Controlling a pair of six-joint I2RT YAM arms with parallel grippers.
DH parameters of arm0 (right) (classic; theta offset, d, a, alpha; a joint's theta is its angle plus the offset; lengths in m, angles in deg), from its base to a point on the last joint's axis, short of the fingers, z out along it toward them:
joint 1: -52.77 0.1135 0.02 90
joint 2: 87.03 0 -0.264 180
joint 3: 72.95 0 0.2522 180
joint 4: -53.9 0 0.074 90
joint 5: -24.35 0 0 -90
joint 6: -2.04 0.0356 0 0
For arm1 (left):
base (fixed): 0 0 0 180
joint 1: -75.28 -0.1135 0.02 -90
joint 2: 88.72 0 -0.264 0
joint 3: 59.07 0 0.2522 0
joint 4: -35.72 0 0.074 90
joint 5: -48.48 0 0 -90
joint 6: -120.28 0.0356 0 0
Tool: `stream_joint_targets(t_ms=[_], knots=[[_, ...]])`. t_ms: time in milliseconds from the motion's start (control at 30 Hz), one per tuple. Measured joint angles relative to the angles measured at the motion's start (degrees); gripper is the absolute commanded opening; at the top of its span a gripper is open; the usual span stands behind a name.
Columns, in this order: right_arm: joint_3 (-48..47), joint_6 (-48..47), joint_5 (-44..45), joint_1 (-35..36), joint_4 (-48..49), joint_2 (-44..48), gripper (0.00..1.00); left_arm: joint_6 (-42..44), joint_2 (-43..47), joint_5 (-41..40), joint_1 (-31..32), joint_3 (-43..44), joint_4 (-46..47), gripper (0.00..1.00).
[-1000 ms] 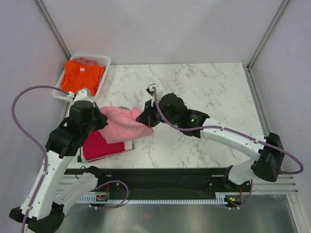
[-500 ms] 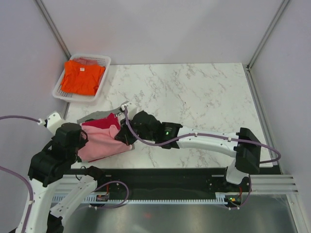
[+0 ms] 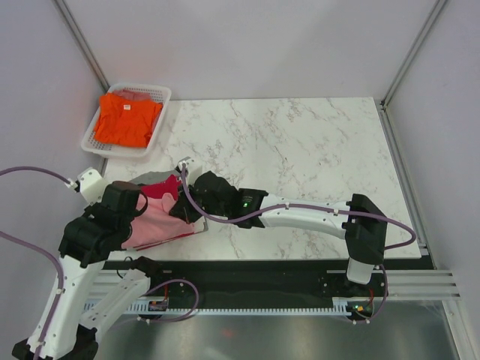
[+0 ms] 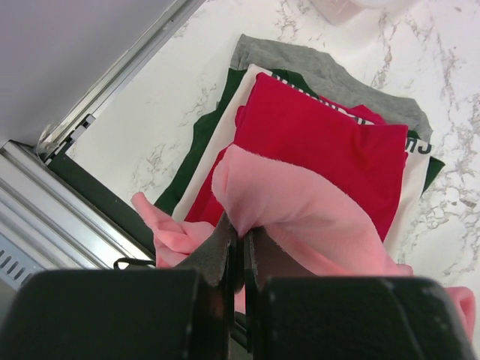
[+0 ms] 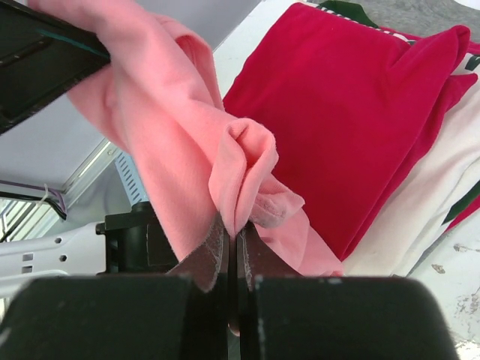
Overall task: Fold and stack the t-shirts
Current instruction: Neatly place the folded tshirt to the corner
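The red tee's far corner (image 3: 174, 182) (image 5: 451, 42) is still uncovered, so my right gripper will next move outward and down, carry its pink fold there and release it.
A light pink t-shirt (image 3: 156, 225) drapes over the near part of a folded stack at the table's near left. My left gripper (image 4: 241, 236) is shut on a fold of the pink cloth (image 4: 300, 210). My right gripper (image 5: 232, 236) is shut on another bunched pink fold (image 5: 172, 135). In the top view the left gripper (image 3: 141, 215) is at the shirt's left side and the right gripper (image 3: 184, 211) at its right. The stack shows a crimson red tee (image 4: 322, 135) on top, white (image 4: 244, 86), dark green (image 4: 199, 150) and grey (image 4: 322, 71) layers under it.
A white mesh basket (image 3: 161, 93) at the far left corner holds an orange tee (image 3: 127, 120). The table's metal front rail (image 4: 67, 195) runs close below the stack. The right arm (image 3: 300, 215) reaches across the near table from the right.
Both grippers have carried the pink t-shirt left and toward the near edge. It now covers the near part of the red tee, whose far part now shows.
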Motion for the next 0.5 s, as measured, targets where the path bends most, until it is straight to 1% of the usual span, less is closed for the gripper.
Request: stream_joint_targets(t_ms=[300,500], knots=[[-0.1,0.0,0.0,0.0,-0.1,0.0,0.00,0.0,-3.0,0.1,-0.5,-1.7,0.0,0.02],[-0.1,0.1,0.0,0.0,-0.2,0.2,0.00,0.0,-2.4,1.0,-0.9,-1.7,0.0,0.02]])
